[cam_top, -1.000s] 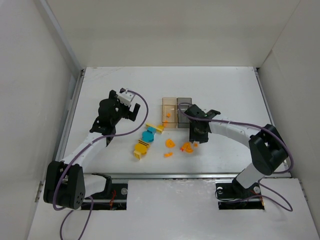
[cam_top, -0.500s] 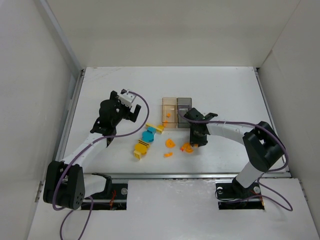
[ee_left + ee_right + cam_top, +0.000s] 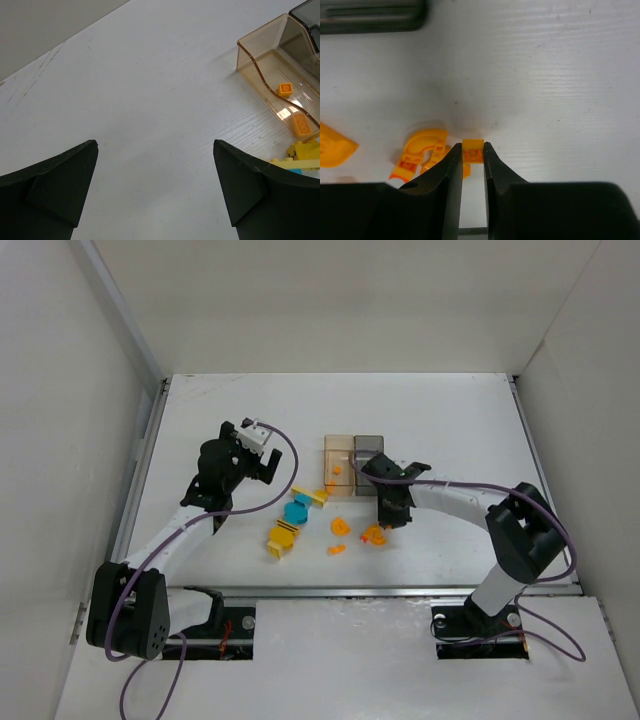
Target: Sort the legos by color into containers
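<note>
Orange pieces lie in the amber box, so my right gripper needs to go up and outward, to the left in the top view, and let go of the small orange lego over that box.
My right gripper is shut on a small orange lego, low over the table beside an orange arch piece. In the top view that gripper is just in front of the smoky grey box. The amber box holds two orange pieces. Loose yellow, teal and orange legos lie on the table in front of the boxes. My left gripper is open and empty, left of the boxes; its fingers frame bare table.
White walls enclose the table on three sides. A dark edge of the grey box shows at the top of the right wrist view. A metal rail runs along the near edge.
My right gripper has shifted slightly left and closed on the small orange lego by the orange pile. The left arm has barely moved.
</note>
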Available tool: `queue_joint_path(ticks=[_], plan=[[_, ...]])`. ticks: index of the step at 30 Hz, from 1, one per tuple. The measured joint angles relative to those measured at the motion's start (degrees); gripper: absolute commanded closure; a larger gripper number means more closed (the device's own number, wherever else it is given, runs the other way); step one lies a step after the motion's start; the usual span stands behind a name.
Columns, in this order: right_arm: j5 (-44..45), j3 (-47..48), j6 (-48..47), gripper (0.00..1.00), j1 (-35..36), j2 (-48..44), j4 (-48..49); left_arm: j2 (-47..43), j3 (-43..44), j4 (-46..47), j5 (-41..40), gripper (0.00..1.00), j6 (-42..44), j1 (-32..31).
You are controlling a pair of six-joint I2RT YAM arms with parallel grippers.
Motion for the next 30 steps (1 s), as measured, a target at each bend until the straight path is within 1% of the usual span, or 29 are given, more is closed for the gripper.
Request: queue_joint_path(ticks=[4, 8, 10, 15, 19, 21, 22, 25, 26, 28, 29, 30], plan=[[2.8, 5.9, -3.6, 1.00, 3.3, -0.4, -1.1, 0.0, 0.0, 0.0, 0.0, 0.01, 0.0, 0.0], [5.4, 12.2, -8.1, 1.00, 6.0, -2.4, 1.9, 0.0, 0.0, 0.0, 0.0, 0.01, 0.0, 0.0], [6.9, 17.0, -10.5, 1.00, 6.2, -1.5, 3.1, 0.0, 0.0, 0.0, 0.0, 0.01, 0.0, 0.0], [10.0, 33.0, -15.9, 1.00, 5.9, 9.8, 6.8, -0.4, 0.0, 0.0, 0.0, 0.01, 0.0, 0.0], [11.0, 40.4, -17.8, 1.00, 5.3, 19.0, 6.0, -0.4, -0.1, 0.0, -0.2, 0.01, 0.0, 0.0], [10.8, 41.5, -18.1, 0.96, 4.5, 21.8, 5.5, -0.5, -0.1, 0.0, -0.4, 0.01, -0.1, 0.0], [10.4, 41.5, -18.2, 0.90, 4.0, 22.6, 5.0, -0.5, -0.1, 0.0, -0.4, 0.01, -0.1, 0.0], [8.9, 41.5, -18.8, 0.82, 2.4, 23.9, 4.4, -0.7, -0.1, 0.0, -0.5, 0.01, -0.1, 0.0], [8.6, 41.7, -19.0, 0.77, 2.0, 24.1, 4.3, -0.8, -0.1, 0.0, -0.5, 0.01, -0.1, 0.0], [8.0, 42.2, -19.3, 0.72, 1.6, 24.3, 4.0, -0.8, -0.1, 0.0, -0.5, 0.01, -0.1, 0.0], [7.7, 42.5, -19.4, 0.67, 1.6, 24.4, 3.8, -0.8, -0.2, 0.0, -0.5, 0.01, -0.1, 0.0], [7.3, 42.8, -19.5, 0.64, 1.6, 24.4, 3.8, -0.8, -0.2, 0.0, -0.5, 0.01, -0.1, 0.0]])
